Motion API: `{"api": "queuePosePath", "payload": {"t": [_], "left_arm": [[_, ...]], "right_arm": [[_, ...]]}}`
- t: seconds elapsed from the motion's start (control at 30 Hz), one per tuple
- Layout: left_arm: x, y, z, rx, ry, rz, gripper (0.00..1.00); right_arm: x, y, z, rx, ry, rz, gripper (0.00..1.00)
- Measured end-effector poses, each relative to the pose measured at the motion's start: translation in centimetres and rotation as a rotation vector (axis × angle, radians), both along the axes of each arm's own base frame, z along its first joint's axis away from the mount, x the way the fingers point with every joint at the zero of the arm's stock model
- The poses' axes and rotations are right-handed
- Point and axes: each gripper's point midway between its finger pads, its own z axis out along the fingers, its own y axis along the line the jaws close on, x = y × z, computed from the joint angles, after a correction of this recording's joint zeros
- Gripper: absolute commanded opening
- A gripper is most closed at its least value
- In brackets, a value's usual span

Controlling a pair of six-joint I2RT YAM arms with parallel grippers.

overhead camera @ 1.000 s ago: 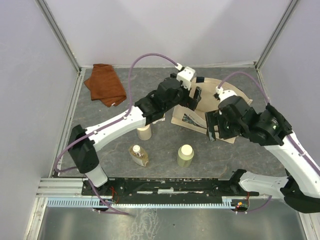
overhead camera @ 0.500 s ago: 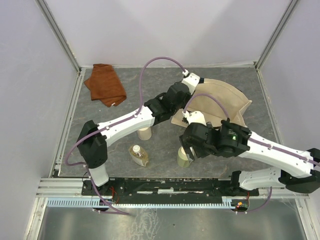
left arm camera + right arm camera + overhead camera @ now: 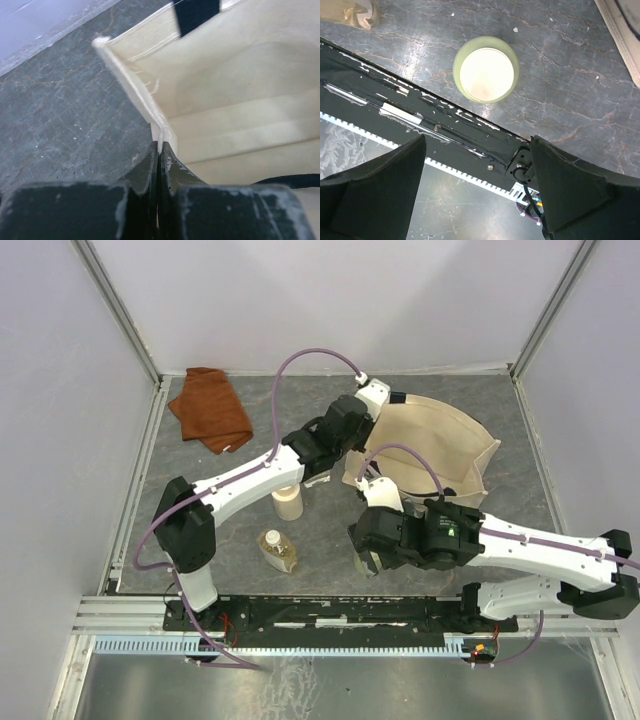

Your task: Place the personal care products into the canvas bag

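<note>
The right gripper moves down next until its fingers straddle the olive-green bottle's body [image 3: 366, 563] below the white cap.
The beige canvas bag [image 3: 440, 440] stands open at the back right. My left gripper [image 3: 160, 146] is shut on the bag's left rim [image 3: 145, 92], and its pale inside shows beyond. My right gripper [image 3: 477, 142] hangs open, fingers wide apart, straight above the upright olive-green bottle [image 3: 486, 75], whose white cap faces up; it does not touch the bottle. In the top view that gripper [image 3: 368, 556] covers the bottle. The cream cylinder [image 3: 288, 503] stands under the left arm. The amber flat bottle [image 3: 279, 551] stands upright near the front.
A rust-brown folded cloth [image 3: 210, 408] lies at the back left. The black base rail [image 3: 320, 612] runs along the near edge, close to the olive-green bottle. Grey walls close in the table on three sides.
My left gripper shut on the bag's rim, and the bag now stands open. My right arm swung from over the bag down and left to above the olive-green bottle.
</note>
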Motion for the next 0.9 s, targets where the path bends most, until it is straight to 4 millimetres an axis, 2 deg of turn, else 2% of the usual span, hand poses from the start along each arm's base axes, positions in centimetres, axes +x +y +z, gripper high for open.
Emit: {"api": "queuePosePath", "payload": {"t": [0.2,0.33,0.53,0.73,0.9], "left_arm": [[2.5,2.6,-0.2,-0.006,0.013,0.049,0.03],[3.4,3.9,-0.4,-0.004,0.025,0.068,0.03],[3.5,5.0,-0.5,0.009,0.039,0.083,0.03],[3.2,5.8,-0.1,0.014,0.048,0.088,0.03],[3.0,6.1,0.0,0.012,0.053,0.084,0.03]], "right_arm": [[-0.1,0.9,-0.5,0.008,-0.007,0.011,0.95],[0.3,2.0,-2.8,-0.054,-0.005,0.016,1.0],[0.7,3.2,-5.9,-0.146,0.0,0.021,1.0],[1.1,2.4,-7.1,-0.16,-0.008,-0.003,1.0],[2.1,0.2,-7.9,-0.157,-0.004,-0.057,1.0]]}}
